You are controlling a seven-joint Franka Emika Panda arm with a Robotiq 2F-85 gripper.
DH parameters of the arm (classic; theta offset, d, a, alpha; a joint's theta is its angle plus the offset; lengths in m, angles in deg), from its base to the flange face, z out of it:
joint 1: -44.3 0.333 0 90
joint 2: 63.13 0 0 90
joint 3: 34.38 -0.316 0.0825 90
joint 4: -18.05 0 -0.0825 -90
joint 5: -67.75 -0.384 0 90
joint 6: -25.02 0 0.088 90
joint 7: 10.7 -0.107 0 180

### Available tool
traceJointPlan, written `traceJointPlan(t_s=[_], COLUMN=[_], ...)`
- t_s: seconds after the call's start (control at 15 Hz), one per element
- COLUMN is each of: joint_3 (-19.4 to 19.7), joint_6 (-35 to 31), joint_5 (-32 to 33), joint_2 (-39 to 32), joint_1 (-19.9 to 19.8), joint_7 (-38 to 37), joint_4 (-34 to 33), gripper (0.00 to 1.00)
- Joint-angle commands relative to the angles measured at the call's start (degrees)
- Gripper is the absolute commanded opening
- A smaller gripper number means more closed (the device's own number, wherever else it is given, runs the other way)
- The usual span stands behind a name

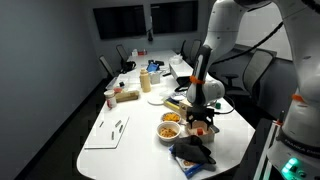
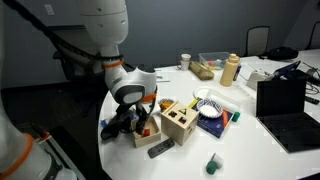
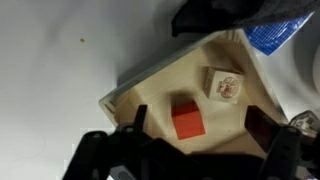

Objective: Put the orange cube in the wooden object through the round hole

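Note:
The gripper lowers over the orange cube inside the tray next and closes on it, since the cube lies below the gripper between its open fingers.
In the wrist view the orange cube lies on a tan tray. My gripper is open, with one dark finger on each side of the cube and not touching it. In an exterior view the gripper is low over the table, right beside the wooden object, a pale box with dark holes on top. I cannot tell which hole is the round one. The gripper also shows in an exterior view.
A small pale wooden block with a printed face lies on the tray near the cube. A bowl of orange-yellow snacks, a dark cloth, a remote, a laptop and a bottle stand around.

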Motion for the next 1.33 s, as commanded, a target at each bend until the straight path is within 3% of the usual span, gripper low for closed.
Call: traceJointPlan(t_s=[0.0,0.53,0.67,0.87,1.2,1.27], joint_3=[0.2,0.7,1.6,2.3,3.8,3.9], joint_6=[-1.1,-0.4,-0.3,-0.3,0.0,0.1], joint_5=[-2.9,-3.1,-2.7,-2.6,-2.3,-2.3], joint_2=[-2.6,-6.5,-7.0,-7.6,-8.2,-7.9], joint_1=[-0.1,0.1,1.0,1.6,3.4,3.6], joint_7=[3.0,5.4,5.5,5.8,5.3,5.5], joint_4=[-1.9,-5.6,-6.2,-6.6,-7.1,-7.0], gripper=[1.0,1.0,0.74,0.49,0.11,0.09])
